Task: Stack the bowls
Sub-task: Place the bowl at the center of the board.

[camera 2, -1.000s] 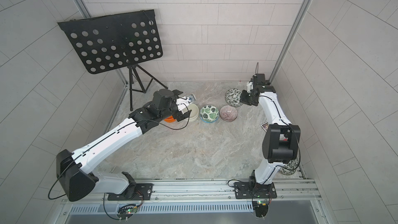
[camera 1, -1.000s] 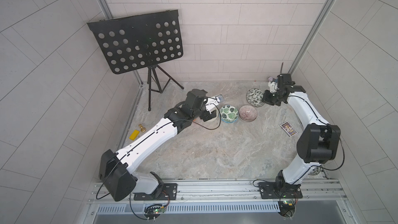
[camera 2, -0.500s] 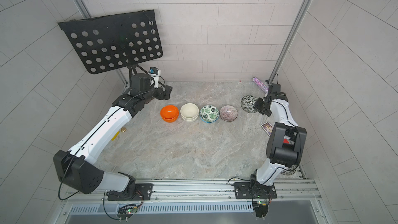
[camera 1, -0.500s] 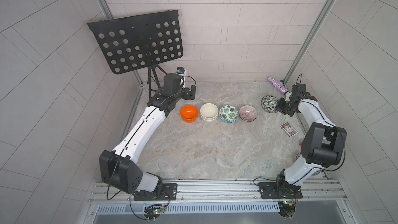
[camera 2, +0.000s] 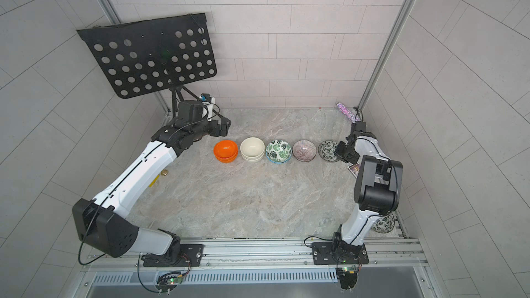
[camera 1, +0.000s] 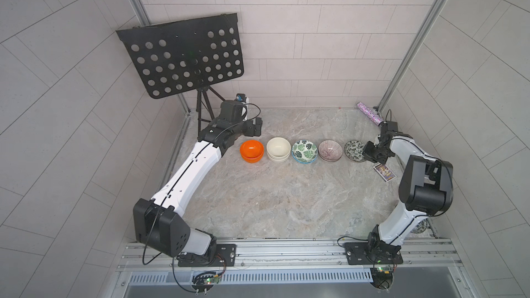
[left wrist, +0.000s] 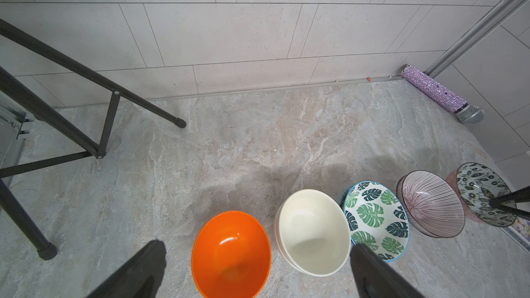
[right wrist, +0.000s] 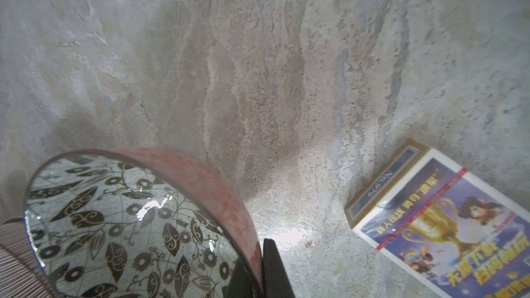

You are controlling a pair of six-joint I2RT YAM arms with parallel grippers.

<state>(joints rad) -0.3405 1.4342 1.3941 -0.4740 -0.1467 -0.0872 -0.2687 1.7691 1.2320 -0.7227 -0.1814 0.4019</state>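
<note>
My right gripper moves down toward the tabletop beside the purple striped bowl [camera 1: 330, 150] next and releases the dark leaf-patterned bowl's rim, since that bowl lines up with the row.
Five bowls or stacks stand in a row in both top views: an orange stack [camera 1: 251, 151], a cream stack [camera 1: 278, 149], a green-leaf bowl [camera 1: 304, 151], a purple striped bowl [camera 1: 330, 150] and a dark leaf-patterned bowl [camera 1: 355, 151]. My right gripper [camera 1: 370, 150] is shut on that last bowl's rim [right wrist: 200, 184], one finger inside and one outside the pink wall. I cannot tell whether it rests on the table. My left gripper [left wrist: 256, 245] is open and empty behind the orange stack [left wrist: 231, 253]. Another dark leaf-patterned bowl [camera 2: 383, 223] lies behind the right arm's base.
A black music stand [camera 1: 183, 58] with tripod legs [left wrist: 109, 127] fills the back left corner. A glittery purple microphone [camera 1: 370, 113] lies at the back right wall. A card box [right wrist: 447, 225] lies right of the held bowl. A small yellow object [camera 2: 156, 180] sits under the left arm.
My right gripper carried the dark leaf-patterned bowl from the back right forward to the row's right end. My left arm drew back from over the orange and cream stacks.
</note>
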